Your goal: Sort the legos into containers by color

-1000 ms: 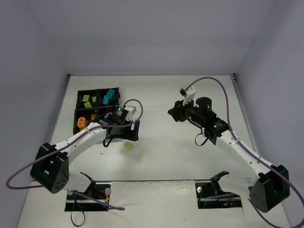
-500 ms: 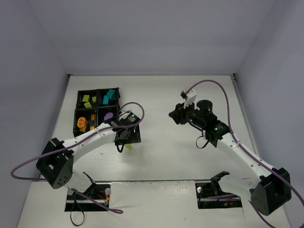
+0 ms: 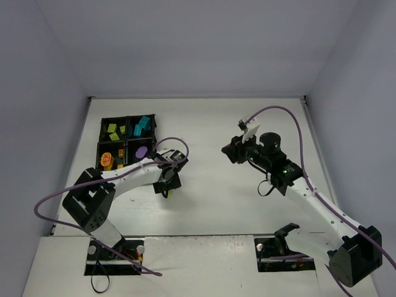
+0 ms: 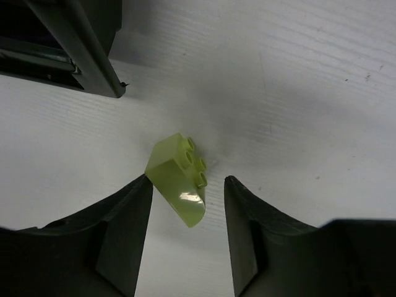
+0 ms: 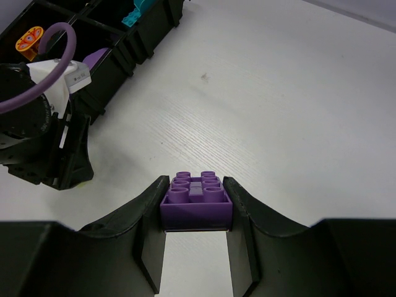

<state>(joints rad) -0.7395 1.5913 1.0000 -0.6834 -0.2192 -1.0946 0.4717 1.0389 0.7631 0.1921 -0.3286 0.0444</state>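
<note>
I will next move my right gripper to the left in the top view, over the section of the black tray with the oval purple piece [image 3: 142,150] [image 5: 94,58], then lower and release the same-colored lego.
A yellow-green lego [image 4: 179,179] lies on the white table just outside the black tray's corner [image 4: 80,43]. My left gripper [image 4: 187,180] is lowered over it, open. Its left finger touches the brick's edge and a gap remains on the right side. In the top view that gripper [image 3: 166,185] covers the brick. My right gripper [image 5: 195,180] is shut on a purple lego [image 5: 196,204] and holds it above the table's middle [image 3: 234,148]. The containers [image 3: 126,117] hold yellow-green legos [image 3: 113,131], cyan legos [image 3: 142,125], orange ones [image 3: 107,159] and an oval purple piece [image 3: 142,150].
Purple cables loop from both arms over the table. The left arm's wrist [image 5: 43,142] shows at the left of the right wrist view, beside the tray [image 5: 142,37]. Grey walls close the table at the back and on both sides.
My left gripper moved from beside the tray down over the yellow-green lego, and its jaws narrowed round it. The right arm shifted slightly with the purple lego still held.
</note>
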